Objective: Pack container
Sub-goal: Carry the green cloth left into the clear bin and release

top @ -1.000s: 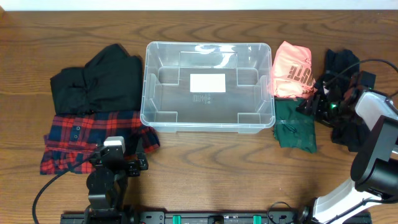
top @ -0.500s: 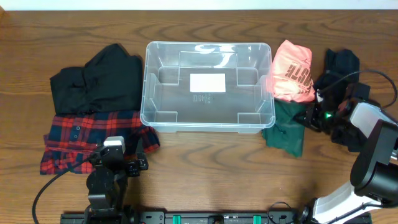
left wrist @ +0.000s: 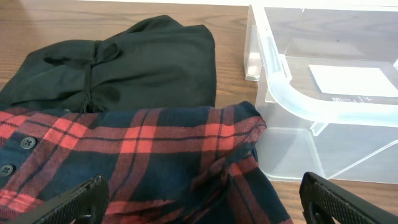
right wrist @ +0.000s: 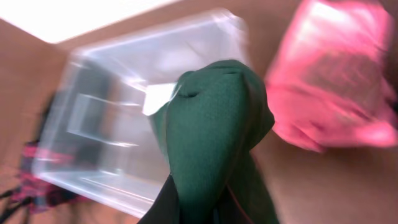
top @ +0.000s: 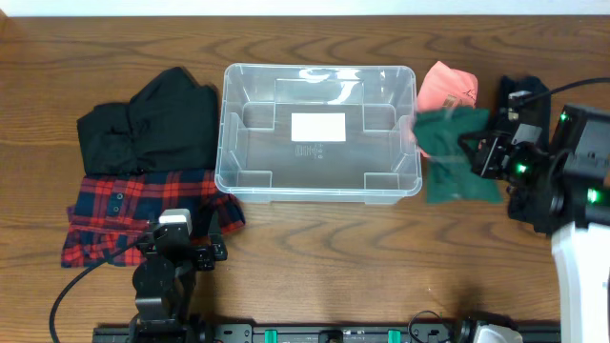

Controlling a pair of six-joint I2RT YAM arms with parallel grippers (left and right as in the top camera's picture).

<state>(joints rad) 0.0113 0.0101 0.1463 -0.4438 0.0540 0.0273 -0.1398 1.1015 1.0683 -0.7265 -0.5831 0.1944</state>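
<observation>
I should move my right gripper to the left in the overhead view next, and down into the container's end by the plaid shirt (right wrist: 93,149) to release. The bottom of that end is empty.
The clear plastic container (top: 317,133) stands at the middle of the table, with only the white label (top: 317,127) on its base; its rim (left wrist: 292,102) also fills the right of the left wrist view. My right gripper (top: 483,151) is shut on a dark green garment (top: 454,152) and holds it off the table just right of the container. In the blurred right wrist view the green garment (right wrist: 214,134) hangs from my jaws in front of the container (right wrist: 134,118). My left gripper (top: 176,250) stands open near the front edge, over a red plaid shirt (left wrist: 137,158).
A black garment (top: 152,124) lies left of the container, with the red plaid shirt (top: 124,214) in front of it. A pink garment (top: 448,88) lies right of the container, partly behind the green one. Another black garment (top: 524,95) lies under the right arm.
My right gripper has shut on the green garment and lifted it off the table, carrying it back and slightly right. The left arm has not moved.
</observation>
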